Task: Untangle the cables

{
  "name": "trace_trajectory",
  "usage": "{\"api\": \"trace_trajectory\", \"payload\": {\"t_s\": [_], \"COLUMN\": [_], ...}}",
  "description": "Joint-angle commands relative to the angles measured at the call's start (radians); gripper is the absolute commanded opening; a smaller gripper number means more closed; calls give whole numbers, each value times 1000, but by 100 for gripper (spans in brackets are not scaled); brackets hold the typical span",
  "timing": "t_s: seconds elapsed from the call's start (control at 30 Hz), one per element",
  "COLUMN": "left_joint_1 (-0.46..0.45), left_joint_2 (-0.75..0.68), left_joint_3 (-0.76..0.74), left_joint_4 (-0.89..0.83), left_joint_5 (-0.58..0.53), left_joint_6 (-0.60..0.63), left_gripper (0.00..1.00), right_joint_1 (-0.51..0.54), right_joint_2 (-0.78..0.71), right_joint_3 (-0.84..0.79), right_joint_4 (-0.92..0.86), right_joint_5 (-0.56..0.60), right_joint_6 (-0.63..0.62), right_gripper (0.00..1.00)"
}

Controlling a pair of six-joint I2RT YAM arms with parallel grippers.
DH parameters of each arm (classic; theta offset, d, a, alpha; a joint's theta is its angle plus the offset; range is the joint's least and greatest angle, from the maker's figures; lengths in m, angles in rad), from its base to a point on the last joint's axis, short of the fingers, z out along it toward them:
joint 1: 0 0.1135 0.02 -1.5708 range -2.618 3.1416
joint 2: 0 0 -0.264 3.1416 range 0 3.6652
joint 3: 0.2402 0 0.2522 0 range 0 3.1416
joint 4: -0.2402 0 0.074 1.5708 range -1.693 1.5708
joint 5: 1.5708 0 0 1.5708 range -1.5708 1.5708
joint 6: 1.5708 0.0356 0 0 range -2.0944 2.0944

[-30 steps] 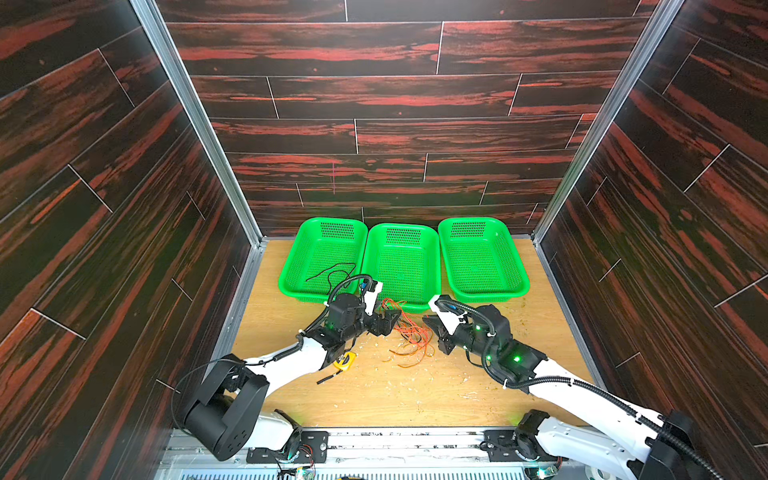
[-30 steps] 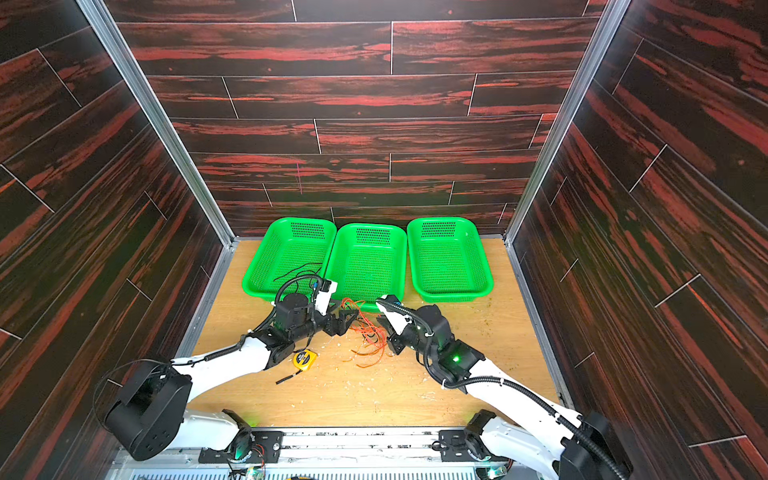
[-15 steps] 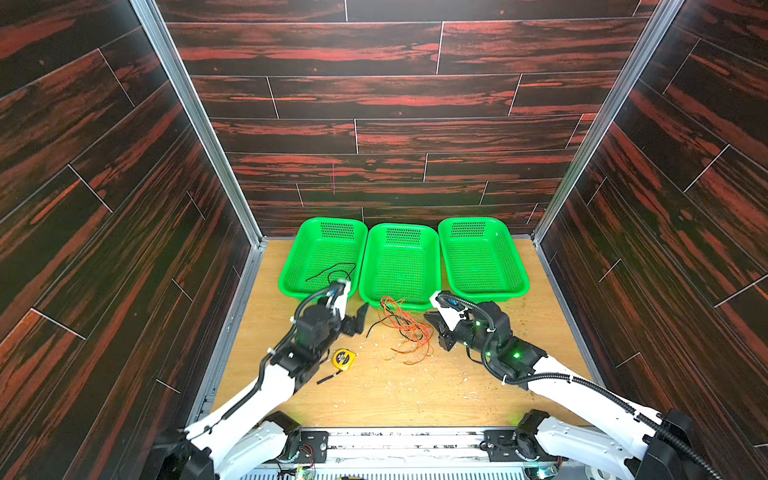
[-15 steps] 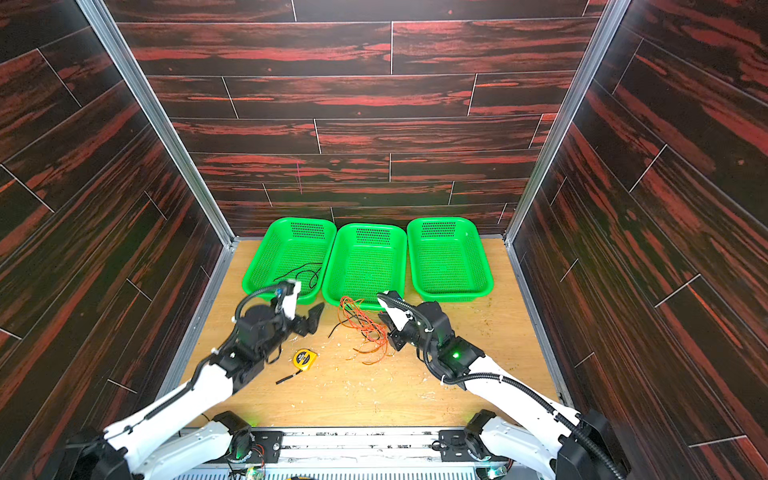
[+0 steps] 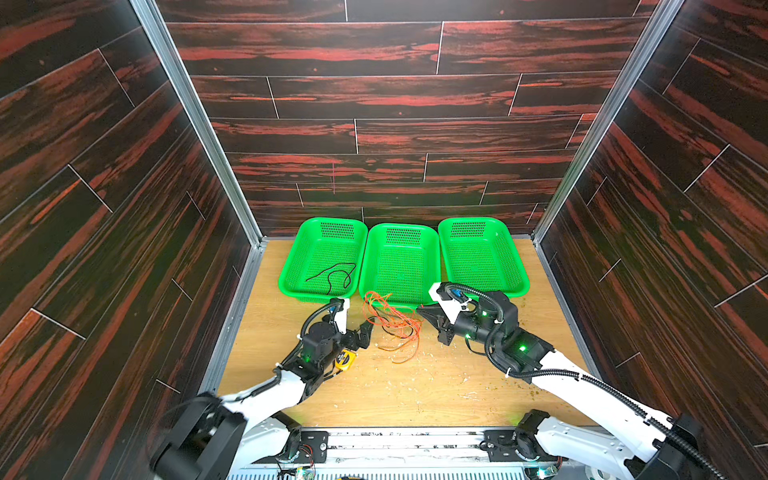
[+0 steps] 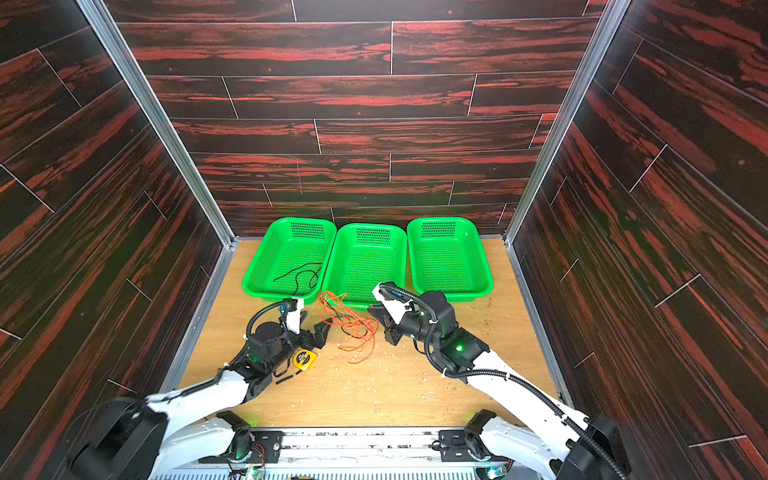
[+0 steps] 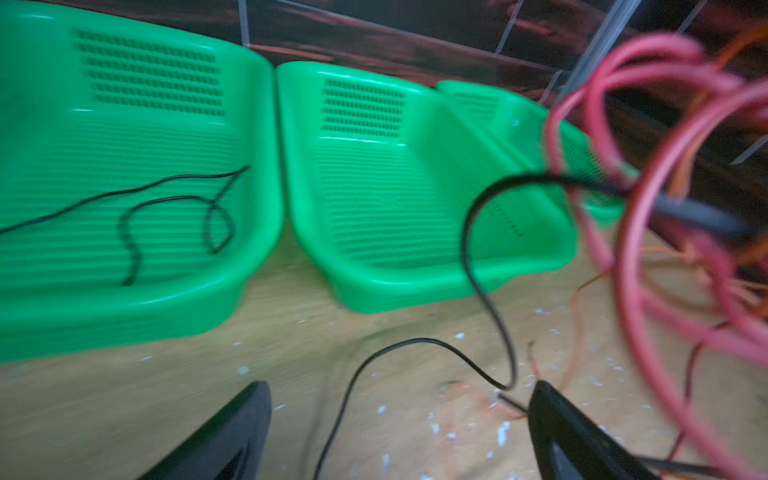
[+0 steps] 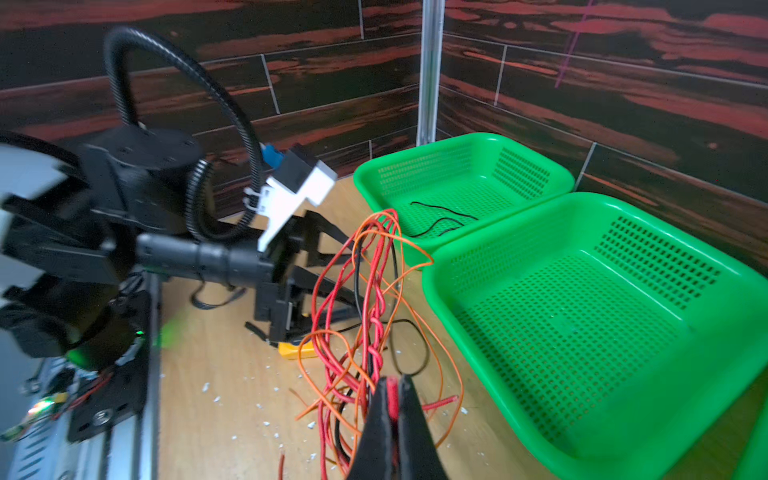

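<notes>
The red cable goes down next with my right gripper to the tabletop before the middle basket (image 8: 310, 436), which lies below. My right gripper releases it there, where the tangle's ends already trail.
A tangle of thin cables (image 5: 390, 324) (image 6: 349, 320), orange, red and black, hangs and trails on the wooden table in front of the middle basket. My right gripper (image 8: 392, 386) (image 5: 420, 309) is shut on a red cable (image 8: 376, 332) of that tangle and holds it up. Just left of the tangle, my left gripper (image 7: 401, 388) (image 5: 365, 332) (image 6: 322, 330) is open and low. A loose black cable (image 7: 415, 343) lies on the table between its fingers, untouched. Another black cable (image 5: 332, 276) (image 7: 178, 199) lies looped in the left basket (image 5: 320, 296).
Three green mesh baskets stand in a row at the back: left, middle (image 5: 403, 237) and right (image 5: 519, 286). A yellow tape measure (image 6: 304, 358) and a short black stick (image 6: 286, 378) lie beside the left arm. White crumbs dot the table.
My left arm swung back to the left, its jaws opening wider. The right gripper has risen a little, still shut on the red cable.
</notes>
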Motion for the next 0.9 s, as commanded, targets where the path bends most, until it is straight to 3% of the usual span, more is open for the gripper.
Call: {"api": "trace_trajectory", "payload": {"t_s": [0.0,0.3,0.47,0.87], "left_joint_1": [3,3,3,3], "left_joint_2": [47,142,214,407], "left_joint_3": [-12,48,53,153], "left_joint_4": [228,231,323,427], "left_joint_5": [102,102,91,133], "left_joint_6": [-44,-41,-54,-50], "left_gripper": [99,99,99,76], "right_joint_1": [-2,-1,-2,-2], "right_joint_2": [-1,5,-4,5], "right_joint_3": [40,42,26,-32], "right_joint_4": [-22,-14,20,100], "right_joint_5": [-57,-105,-146,-170], "right_joint_6": [7,16,27,70], "right_gripper": [0,0,0,0]}}
